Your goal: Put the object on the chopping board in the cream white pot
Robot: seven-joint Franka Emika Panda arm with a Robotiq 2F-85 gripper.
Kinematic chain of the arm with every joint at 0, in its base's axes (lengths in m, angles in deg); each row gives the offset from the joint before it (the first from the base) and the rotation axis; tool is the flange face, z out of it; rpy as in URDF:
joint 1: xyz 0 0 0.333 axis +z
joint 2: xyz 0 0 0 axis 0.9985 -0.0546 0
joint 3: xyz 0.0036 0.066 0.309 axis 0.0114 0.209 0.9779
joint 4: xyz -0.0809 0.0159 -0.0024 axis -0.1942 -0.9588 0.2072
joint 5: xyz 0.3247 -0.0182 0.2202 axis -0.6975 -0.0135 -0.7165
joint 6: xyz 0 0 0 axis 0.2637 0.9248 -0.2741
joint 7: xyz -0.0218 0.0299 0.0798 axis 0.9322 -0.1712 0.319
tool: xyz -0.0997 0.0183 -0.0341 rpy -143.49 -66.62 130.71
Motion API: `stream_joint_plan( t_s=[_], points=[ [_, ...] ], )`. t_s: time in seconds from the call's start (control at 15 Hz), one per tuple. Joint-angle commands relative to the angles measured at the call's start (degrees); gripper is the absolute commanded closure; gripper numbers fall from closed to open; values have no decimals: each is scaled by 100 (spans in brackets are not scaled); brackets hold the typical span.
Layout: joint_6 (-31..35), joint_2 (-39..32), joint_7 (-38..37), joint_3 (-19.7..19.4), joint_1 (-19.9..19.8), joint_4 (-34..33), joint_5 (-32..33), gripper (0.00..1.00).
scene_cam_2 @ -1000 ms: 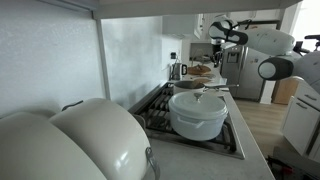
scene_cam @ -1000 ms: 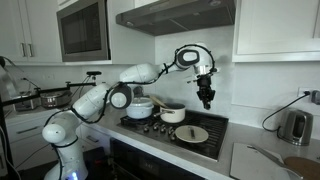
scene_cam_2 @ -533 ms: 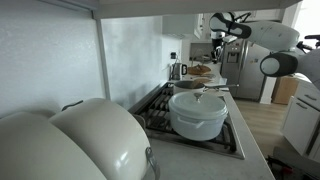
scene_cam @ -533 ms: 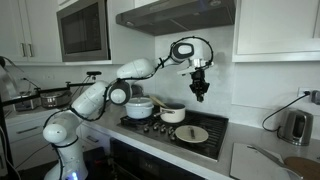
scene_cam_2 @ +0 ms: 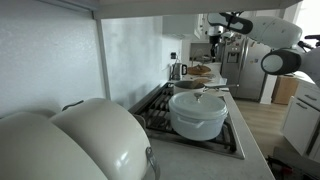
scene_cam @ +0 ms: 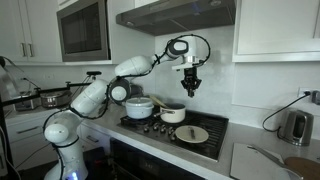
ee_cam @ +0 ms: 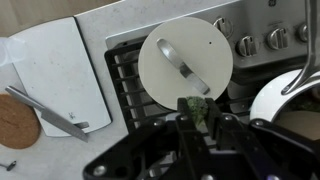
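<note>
My gripper will move toward the right in the wrist view, where the pot's opening lies, and let go of the floret over the cream white pot.
My gripper hangs in the air above the stove, shut on a small green broccoli-like piece that shows between its fingers in the wrist view. The cream white pot stands on a back burner, below and slightly to the left of the gripper. In the wrist view its pale rim shows at the right edge. The brown chopping board lies on the counter at the far right. In the wrist view its edge is at the far left with nothing seen on it. The gripper also shows small and far off.
A larger white lidded pot stands left of the cream pot and looms close in an exterior view. A round grey disc lies on a front burner. A white sheet with a knife lies beside the stove. A kettle stands far right.
The gripper has moved left and slightly up over the stove, away from the board side and towards the cream pot, still holding the green piece.
</note>
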Motion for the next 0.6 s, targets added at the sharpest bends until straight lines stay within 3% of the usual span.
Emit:
stream_joint_plan(
  t_s=[0.0,0.53],
  points=[
    [-345,261,220,51,256,192,44,95],
    [-755,333,236,403,747,189,-218,95]
  ],
)
